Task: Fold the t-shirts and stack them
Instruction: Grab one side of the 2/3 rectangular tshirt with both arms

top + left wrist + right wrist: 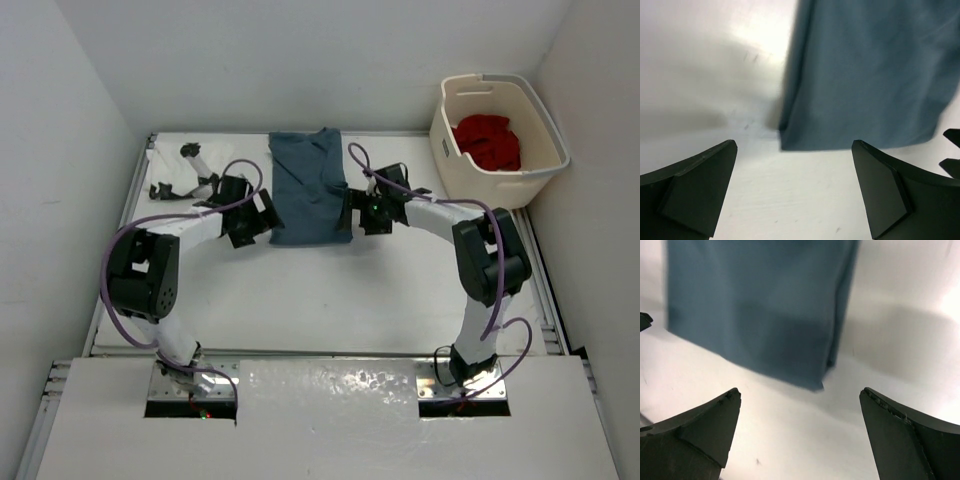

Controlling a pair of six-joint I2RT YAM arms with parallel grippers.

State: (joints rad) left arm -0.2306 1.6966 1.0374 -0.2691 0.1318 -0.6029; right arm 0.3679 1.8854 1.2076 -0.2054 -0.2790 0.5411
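Note:
Next, my left gripper lowers its open fingers onto the folded blue-grey t-shirt's near corner [274, 241] [789, 144] on the white t-shirt's side. That corner lies flat on the tabletop below them.
The dusty blue-grey t-shirt [308, 185] lies folded into a long strip at the back middle of the table. Its near edge shows in the left wrist view [870, 75] and the right wrist view [760, 305]. My left gripper [262, 226] is open and empty just short of the strip's near left corner [794, 145]. My right gripper [352, 222] is open and empty just short of its near right corner [801, 390]. The red t-shirt [490, 142] lies bunched in the basket. The white t-shirt [172, 168], with dark markings, lies at the back left.
The cream laundry basket [545, 150] stands at the back right, on the table's corner. White walls close in the back and both sides. The white table [330, 300] shows bare between the shirt and the arm bases.

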